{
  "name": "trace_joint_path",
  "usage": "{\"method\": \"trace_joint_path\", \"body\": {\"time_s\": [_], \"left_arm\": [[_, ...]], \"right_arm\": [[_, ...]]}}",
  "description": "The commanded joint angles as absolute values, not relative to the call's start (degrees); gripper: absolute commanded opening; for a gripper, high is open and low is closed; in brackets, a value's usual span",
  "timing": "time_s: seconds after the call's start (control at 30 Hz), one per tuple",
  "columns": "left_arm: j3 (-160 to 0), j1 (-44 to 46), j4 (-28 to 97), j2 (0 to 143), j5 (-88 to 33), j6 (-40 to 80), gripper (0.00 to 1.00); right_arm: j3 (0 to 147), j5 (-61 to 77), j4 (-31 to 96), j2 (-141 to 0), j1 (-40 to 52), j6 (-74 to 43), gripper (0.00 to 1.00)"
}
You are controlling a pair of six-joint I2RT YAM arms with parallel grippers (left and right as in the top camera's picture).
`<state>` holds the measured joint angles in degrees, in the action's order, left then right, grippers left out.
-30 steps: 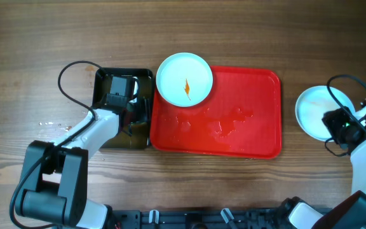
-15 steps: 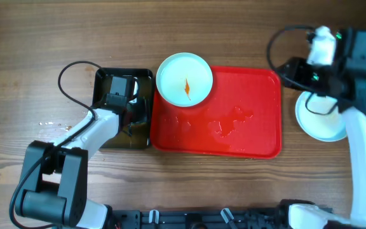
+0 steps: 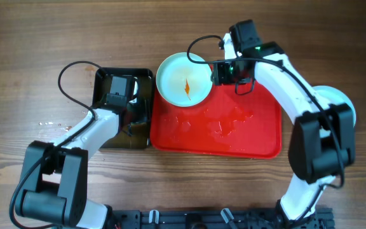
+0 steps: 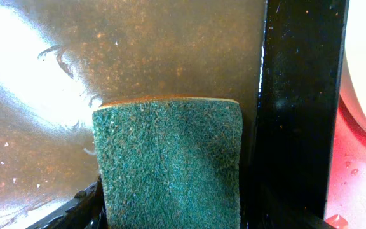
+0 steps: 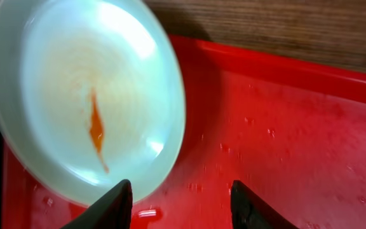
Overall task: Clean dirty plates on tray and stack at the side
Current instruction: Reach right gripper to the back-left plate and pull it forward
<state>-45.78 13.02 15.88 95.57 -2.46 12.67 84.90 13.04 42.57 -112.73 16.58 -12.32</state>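
The right gripper lowers and shifts toward the plate next, onto its rim away from the basin (image 3: 103,76), where bare tray leaves room for a finger.
A pale plate (image 3: 183,79) with an orange streak lies on the red tray's (image 3: 253,137) top left corner, overhanging its edge. It also shows in the right wrist view (image 5: 84,95) on the tray (image 5: 297,127). My right gripper (image 3: 212,71) (image 5: 182,203) is open and empty, just above the plate's right edge. My left gripper (image 3: 134,116) is in the black basin (image 3: 103,76), open around the green sponge (image 4: 170,159). A pale plate (image 3: 345,105) lies on the table at the right, partly hidden by my right arm.
The tray floor is wet, with droplets and a small puddle (image 3: 230,121). The basin's black wall (image 4: 297,114) stands between the sponge and the tray. A black cable (image 3: 68,70) loops left of the basin.
My right arm has swung from the plate at the right, up and across to the left, and now reaches over the tray to the streaked plate. The left arm has not moved.
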Motion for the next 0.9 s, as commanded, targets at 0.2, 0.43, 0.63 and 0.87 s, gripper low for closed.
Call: {"method": "trace_joint_path", "body": {"time_s": [0.2, 0.43, 0.63, 0.87], "left_arm": [[-44.16, 13.32, 17.19, 97.25, -5.13, 12.62, 0.66], [-44.16, 13.32, 17.43, 97.25, -5.13, 12.62, 0.66], [-44.16, 13.32, 17.43, 97.25, -5.13, 12.62, 0.66], [-44.16, 13.32, 17.45, 97.25, -5.13, 12.62, 0.66]], "right_arm": [[84.73, 16.75, 37.15, -120.7, 17.91, -18.59, 0.29], [84.73, 13.04, 38.96, -121.27, 21.41, -21.71, 0.21], [84.73, 9.8, 40.21, -121.73, 21.69, -24.67, 0.11], [84.73, 8.6, 38.63, -121.73, 21.91, -25.5, 0.04]]}}
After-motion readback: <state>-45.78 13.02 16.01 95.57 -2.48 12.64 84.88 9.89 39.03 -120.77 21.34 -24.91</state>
